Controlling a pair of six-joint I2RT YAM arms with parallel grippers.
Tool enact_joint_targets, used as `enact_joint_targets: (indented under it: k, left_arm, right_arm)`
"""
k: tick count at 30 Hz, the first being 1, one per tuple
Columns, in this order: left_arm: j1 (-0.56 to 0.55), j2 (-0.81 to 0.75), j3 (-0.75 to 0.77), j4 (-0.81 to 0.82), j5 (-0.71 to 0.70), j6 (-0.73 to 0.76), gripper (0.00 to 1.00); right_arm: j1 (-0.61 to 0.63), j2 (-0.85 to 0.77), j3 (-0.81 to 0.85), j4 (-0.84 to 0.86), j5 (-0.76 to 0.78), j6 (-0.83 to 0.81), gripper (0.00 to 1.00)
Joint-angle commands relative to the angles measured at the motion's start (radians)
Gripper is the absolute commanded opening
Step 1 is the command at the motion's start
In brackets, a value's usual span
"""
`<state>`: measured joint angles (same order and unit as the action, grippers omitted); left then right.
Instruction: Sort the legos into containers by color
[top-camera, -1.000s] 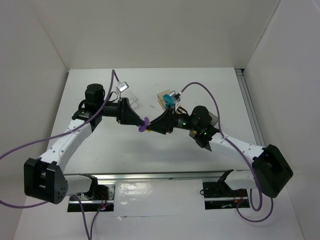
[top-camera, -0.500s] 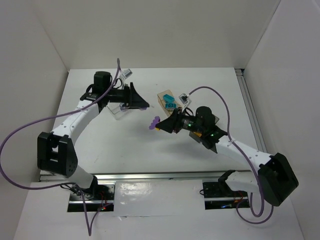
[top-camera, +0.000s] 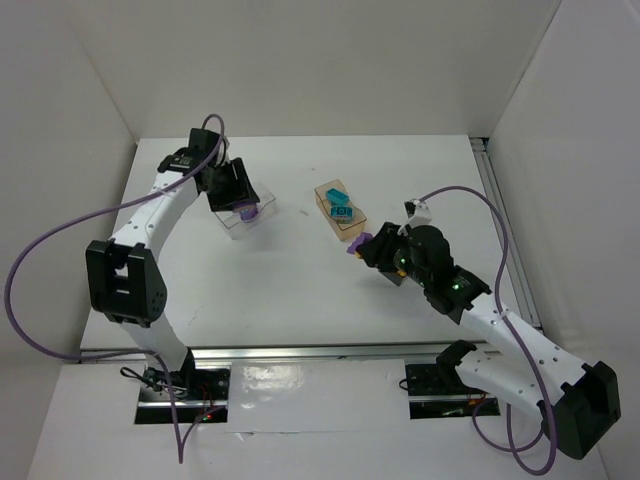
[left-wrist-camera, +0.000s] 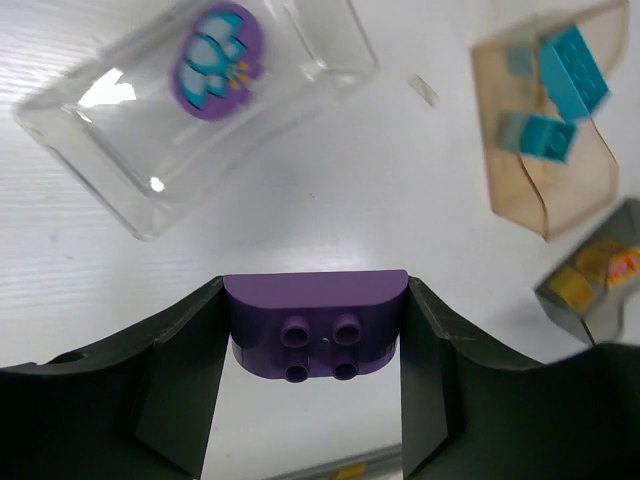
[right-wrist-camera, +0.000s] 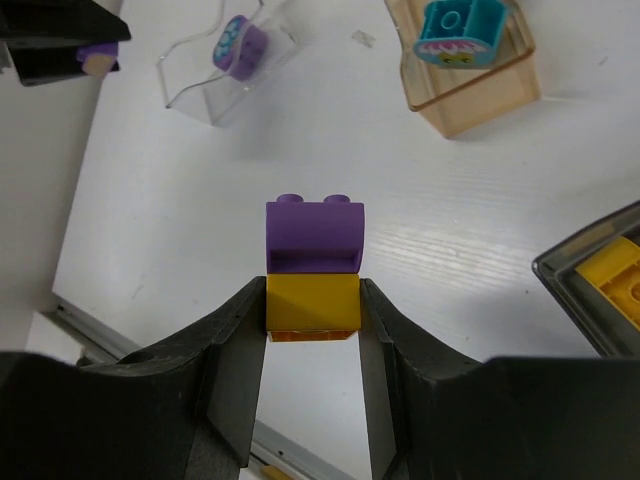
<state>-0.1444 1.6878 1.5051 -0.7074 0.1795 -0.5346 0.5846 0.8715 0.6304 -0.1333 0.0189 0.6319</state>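
Observation:
Next, the left gripper shifts away from the tan container and down over the empty end of the clear container (top-camera: 262, 212), which already holds a purple lego.
My left gripper (left-wrist-camera: 315, 300) is shut on a purple half-round lego (left-wrist-camera: 315, 325), held above the table just in front of the clear container (left-wrist-camera: 120, 150). That container holds a purple round lego with a flower print (left-wrist-camera: 218, 62). In the top view the left gripper (top-camera: 243, 208) hangs over the clear container (top-camera: 262, 212). My right gripper (right-wrist-camera: 313, 300) is shut on a yellow lego (right-wrist-camera: 312, 305) with a purple lego (right-wrist-camera: 314, 238) stuck to its far end. The tan container (right-wrist-camera: 470, 95) holds a teal lego (right-wrist-camera: 460, 28). The dark grey container (right-wrist-camera: 585, 270) holds a yellow lego (right-wrist-camera: 620, 285).
The three containers stand in a loose row across the far half of the table, with the tan container (top-camera: 350, 228) near the middle. White walls close in the table on three sides. A metal rail (top-camera: 300, 352) runs along the near edge.
The two grippers, together at the table's middle a second ago, have pulled apart. The left arm swung back-left to the clear container with its purple lego; the right arm drew right with the yellow-purple pair.

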Motion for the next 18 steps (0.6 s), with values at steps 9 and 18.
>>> enact_joint_targets:
  k: [9,18]
  left_arm:
    - [0.04,0.214,0.213,-0.124,-0.336,-0.107,0.0]
    - [0.04,0.285,0.251,-0.144,-0.367,-0.156,0.11]
  right_arm:
    - [-0.003,-0.003,-0.005,-0.049,0.075,-0.003,0.31]
    - [-0.003,0.006,-0.005,-0.058,0.084,-0.003,0.31]
